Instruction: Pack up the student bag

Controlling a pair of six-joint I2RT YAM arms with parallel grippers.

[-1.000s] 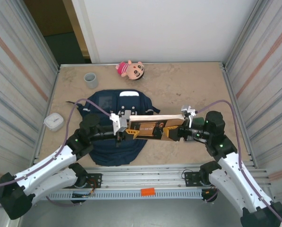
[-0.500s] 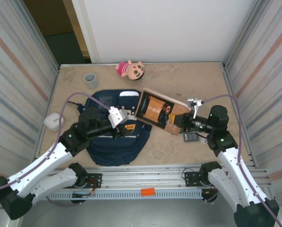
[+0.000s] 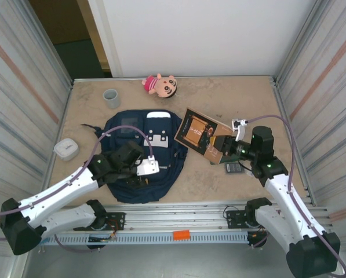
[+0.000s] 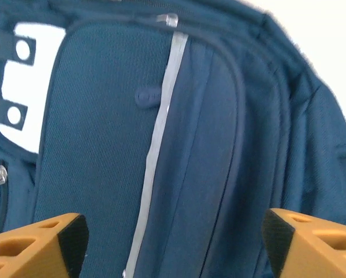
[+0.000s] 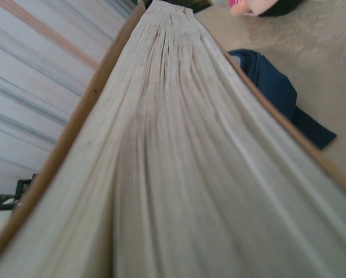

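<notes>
The piped fold beside the white stripe lies between my left gripper's open, empty fingers, so I should lower that gripper toward the bag (image 3: 126, 130), onto that fold next.
The student bag (image 3: 126, 130), navy with a white buckle patch, lies flat on the table left of centre. My left gripper (image 3: 145, 171) hovers over its lower front. In the left wrist view that gripper (image 4: 173, 243) stands wide open with nothing between its orange fingertips (image 4: 65, 237), above the bag's fabric (image 4: 97, 145) and a white stripe (image 4: 161, 127). My right gripper (image 3: 221, 145) is shut on a brown-covered book (image 3: 196, 132), held tilted just right of the bag. The book's pale page edges (image 5: 173, 162) run away from the right wrist camera and hide the fingers.
A pink plush doll (image 3: 160, 85) and a grey cup (image 3: 111, 97) sit at the back of the table. A white case (image 3: 66, 149) lies at the left edge. A small dark device (image 3: 235, 168) rests under the right arm. Ribbed metal walls close both sides.
My left gripper let go of the book, opened and drew back over the bag. The right gripper kept hold of the book and tilted it.
</notes>
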